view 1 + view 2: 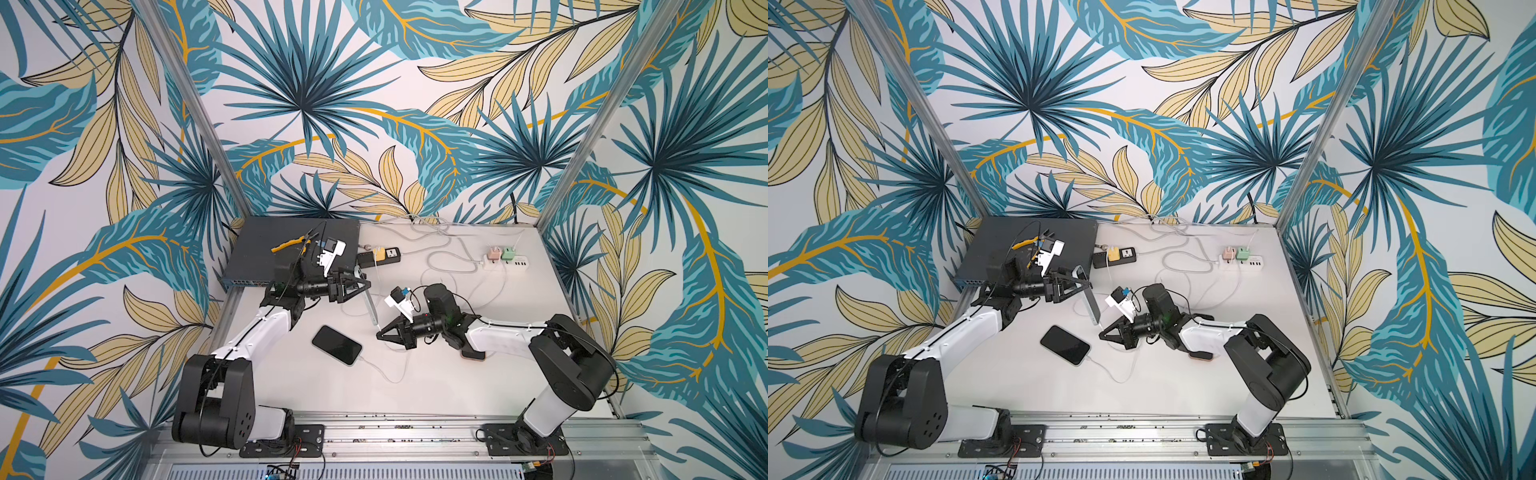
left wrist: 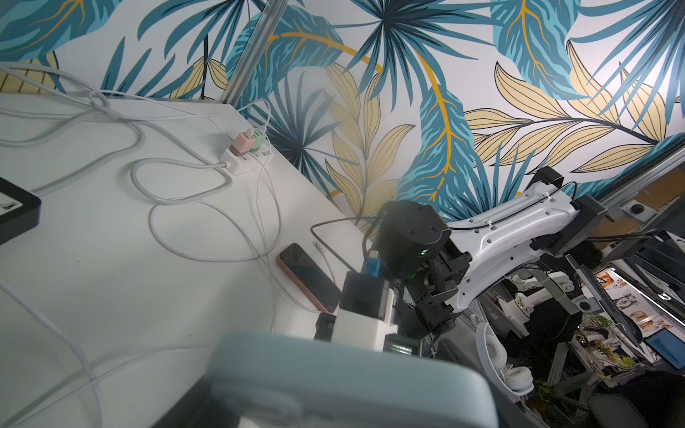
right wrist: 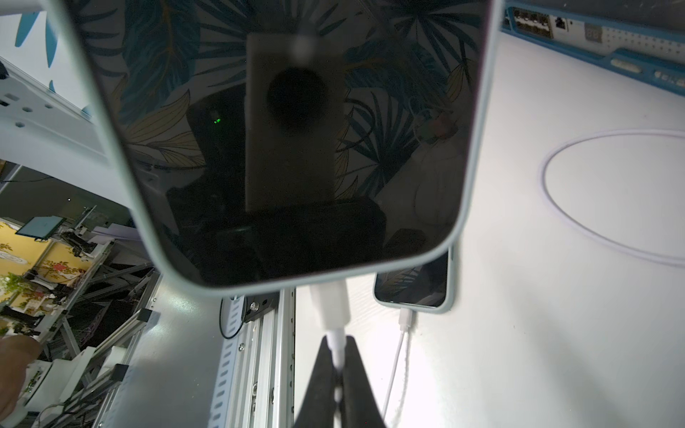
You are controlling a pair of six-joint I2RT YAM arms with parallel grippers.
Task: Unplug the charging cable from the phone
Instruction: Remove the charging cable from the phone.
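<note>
My right gripper will pull away and tilt down over the bare tabletop below it, releasing the cable, since the plug is in the phone.
My left gripper (image 1: 365,285) (image 1: 1087,285) is shut on the phone (image 1: 369,303) (image 1: 1091,301), a dark-screened handset in a pale blue-grey case, and holds it on edge above the table. Its case back (image 2: 352,378) fills the bottom of the left wrist view and hides the jaws there. In the right wrist view the screen (image 3: 289,129) looms close. The charging cable's white plug (image 3: 330,302) sits in the phone's bottom edge. My right gripper (image 3: 338,357) (image 1: 379,332) (image 1: 1101,334) is shut on the charging cable (image 3: 337,341) just behind the plug.
A second phone (image 1: 336,345) (image 3: 411,285) lies flat on the table with its own white cable plugged in. A pink-cased phone (image 2: 307,276) lies under the right arm. At the back are a dark network switch (image 1: 266,249), a black power strip (image 1: 380,255), a white power strip (image 1: 505,262) and loose cables (image 1: 449,257).
</note>
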